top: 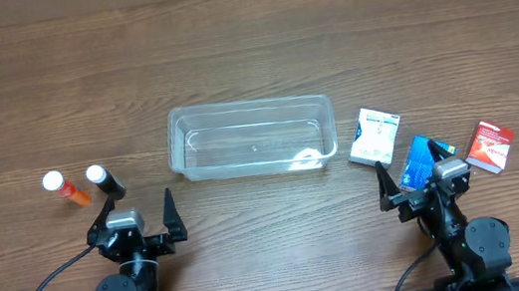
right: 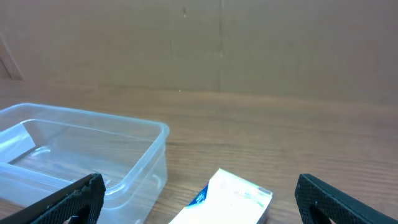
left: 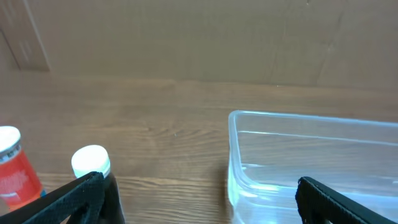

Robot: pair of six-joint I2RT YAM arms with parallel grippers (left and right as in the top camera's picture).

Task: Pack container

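Note:
The bottle stands upright, cap on top. Next I should move my left gripper outward, tilt its fingers down over the dark bottle's white cap (top: 96, 174) (left: 91, 159) and close them.
The clear plastic container (top: 250, 138) sits empty in the middle of the table; it also shows in the left wrist view (left: 311, 162) and the right wrist view (right: 81, 155). An orange bottle with a white cap (top: 65, 188) and a dark bottle with a white cap (top: 103, 179) stand at the left. A white box (top: 375, 136), a blue box (top: 416, 164) and a red box (top: 490, 146) lie at the right. My left gripper (top: 134, 214) is open and empty near the table's front, just in front of the dark bottle (left: 91, 163). My right gripper (top: 417, 180) is open and empty over the blue box, in front of the white box (right: 233, 198).
A cardboard wall stands along the far edge of the wooden table (top: 248, 57). Black cables run from both arm bases at the front edge.

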